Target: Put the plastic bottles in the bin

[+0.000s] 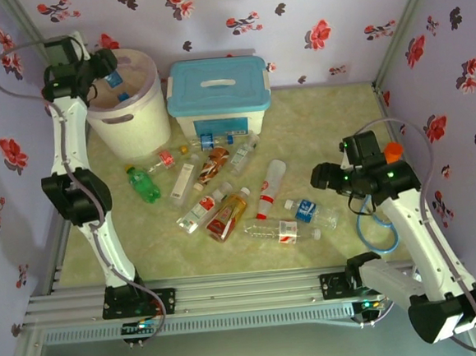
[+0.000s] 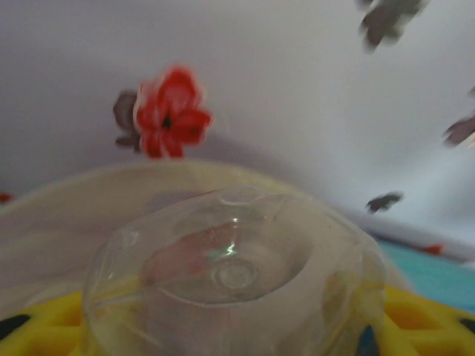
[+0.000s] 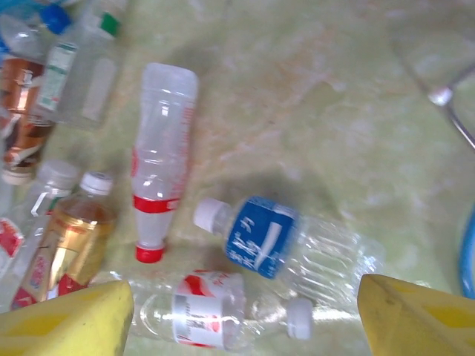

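Note:
My left gripper moves down into the bin's opening [image 2: 96, 219] next and releases the bottle there, because the clear plastic bottle [image 2: 234, 274] still hangs above the bin's rim.
My left gripper [image 1: 107, 66] hangs over the round white bin [image 1: 130, 120], shut on a clear plastic bottle [image 2: 234, 274] whose base faces the wrist camera; the bin's rim [image 2: 74, 200] curves behind it. Several plastic bottles lie on the table: a green one [image 1: 144, 185], an amber one [image 1: 228, 214], a red-capped one [image 1: 269, 190], a blue-labelled one [image 1: 311, 212] and a red-and-white-labelled one [image 1: 283, 232]. My right gripper [image 1: 320, 176] hovers open above the last two. From the wrist, its yellow fingers [image 3: 74, 319] straddle the red-and-white-labelled bottle [image 3: 215, 311], just below the blue-labelled bottle [image 3: 286, 241].
A white box with a blue lid [image 1: 215, 93] stands next to the bin at the back. An orange cup [image 1: 392, 151] sits behind my right arm, and a blue cable [image 1: 374, 229] loops beside it. Flowered walls close in the table on three sides.

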Action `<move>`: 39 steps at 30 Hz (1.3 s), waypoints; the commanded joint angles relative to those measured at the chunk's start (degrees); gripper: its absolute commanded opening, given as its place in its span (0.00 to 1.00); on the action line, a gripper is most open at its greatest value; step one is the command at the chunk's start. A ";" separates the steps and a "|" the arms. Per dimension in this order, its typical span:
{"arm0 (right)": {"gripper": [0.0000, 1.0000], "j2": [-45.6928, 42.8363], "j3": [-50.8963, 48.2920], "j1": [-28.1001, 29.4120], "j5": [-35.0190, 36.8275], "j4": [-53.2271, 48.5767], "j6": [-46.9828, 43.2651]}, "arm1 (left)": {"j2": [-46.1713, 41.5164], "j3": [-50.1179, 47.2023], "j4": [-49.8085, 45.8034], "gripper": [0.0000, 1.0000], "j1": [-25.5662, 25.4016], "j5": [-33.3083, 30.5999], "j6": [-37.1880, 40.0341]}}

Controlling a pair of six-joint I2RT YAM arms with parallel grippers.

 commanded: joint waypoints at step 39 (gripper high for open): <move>0.87 -5.63 -12.42 2.28 2.10 -1.97 10.38 | 9.43 -1.86 -9.23 0.72 -4.99 -2.85 14.07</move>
